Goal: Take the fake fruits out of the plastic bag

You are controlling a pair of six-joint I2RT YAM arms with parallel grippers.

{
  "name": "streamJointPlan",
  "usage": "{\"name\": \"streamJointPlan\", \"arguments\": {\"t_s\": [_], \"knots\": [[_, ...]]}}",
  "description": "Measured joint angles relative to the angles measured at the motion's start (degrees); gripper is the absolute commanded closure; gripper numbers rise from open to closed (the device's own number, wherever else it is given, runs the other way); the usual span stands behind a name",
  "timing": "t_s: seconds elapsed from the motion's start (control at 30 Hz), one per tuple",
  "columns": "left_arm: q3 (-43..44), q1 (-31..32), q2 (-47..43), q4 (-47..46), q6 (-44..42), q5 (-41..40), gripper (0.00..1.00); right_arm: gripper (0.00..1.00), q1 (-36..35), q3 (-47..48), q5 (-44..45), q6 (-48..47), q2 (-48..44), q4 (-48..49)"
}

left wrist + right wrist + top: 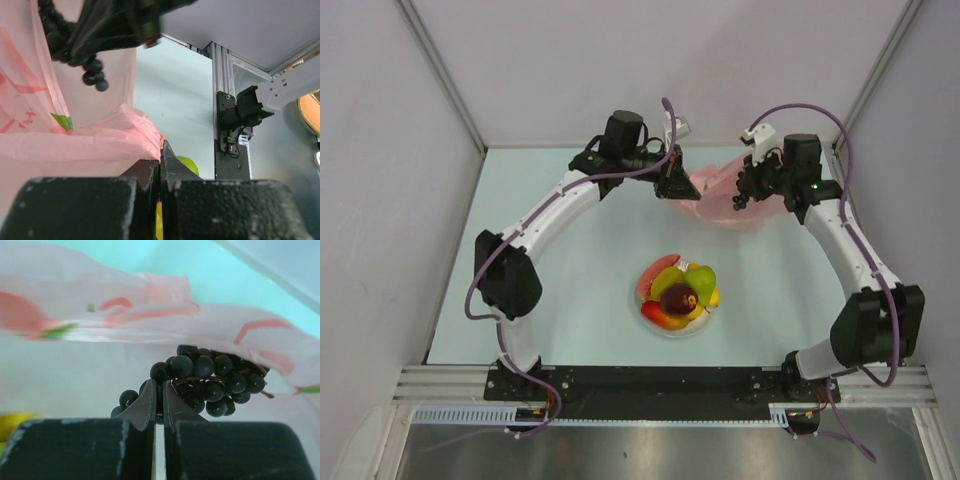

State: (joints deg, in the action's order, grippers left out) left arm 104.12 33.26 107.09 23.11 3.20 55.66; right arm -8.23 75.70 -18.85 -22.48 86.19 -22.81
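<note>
My right gripper should move the grapes back over the plate of other fruits and let go of them, because the plate is back, to the gripper's left in the top view.
The pink plastic bag [718, 196] hangs at the back of the table between my two grippers. My left gripper [672, 182] is shut on the bag's edge [145, 137] and holds it up. My right gripper [752, 183] is shut on the dark purple grape bunch [210, 377], held at the bag's mouth above the table. The bunch also shows in the left wrist view [75, 45]. The other fake fruits, a dark red apple [678, 298], green pear [701, 279], red-orange mango [657, 316] and pinkish-red slice [654, 272], lie piled on the white plate [672, 332].
The plate stands in the middle of the pale table [560, 290], in front of the bag. Grey walls close in the left, back and right. A black rail [650, 380] runs along the near edge.
</note>
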Motion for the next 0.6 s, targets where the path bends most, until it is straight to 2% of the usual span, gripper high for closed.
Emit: {"name": "streamJointPlan", "arguments": {"t_s": [0.17,0.4,0.43,0.47,0.5,0.53,0.6], "knots": [[0.7,0.0,2.1,-1.8,1.9,0.0,1.0,1.0,0.9,0.3,-4.8,2.5,-6.1,-2.0],[1.9,0.0,3.0,-3.1,3.3,-0.9,0.99,1.0,1.1,0.3,-10.4,4.5,-7.2,-2.8],[2.5,0.0,3.4,-3.2,3.4,-1.3,0.96,1.0,1.0,0.3,-11.3,4.5,-7.5,-2.7],[3.8,-0.2,4.2,-3.3,3.6,-1.7,0.79,1.0,0.4,0.3,-12.1,4.4,-8.2,-2.6],[5.4,-0.4,5.3,-3.7,3.9,-2.2,0.69,1.0,-0.4,0.3,-12.9,4.0,-9.2,-2.7],[7.1,-0.7,6.6,-4.1,4.6,-2.7,0.53,1.0,-1.8,0.3,-13.7,3.1,-10.4,-2.7],[10.1,-1.2,8.8,-4.5,5.4,-3.4,0.38,1.0,-5.2,0.3,-15.0,1.5,-13.0,-3.0]]}}
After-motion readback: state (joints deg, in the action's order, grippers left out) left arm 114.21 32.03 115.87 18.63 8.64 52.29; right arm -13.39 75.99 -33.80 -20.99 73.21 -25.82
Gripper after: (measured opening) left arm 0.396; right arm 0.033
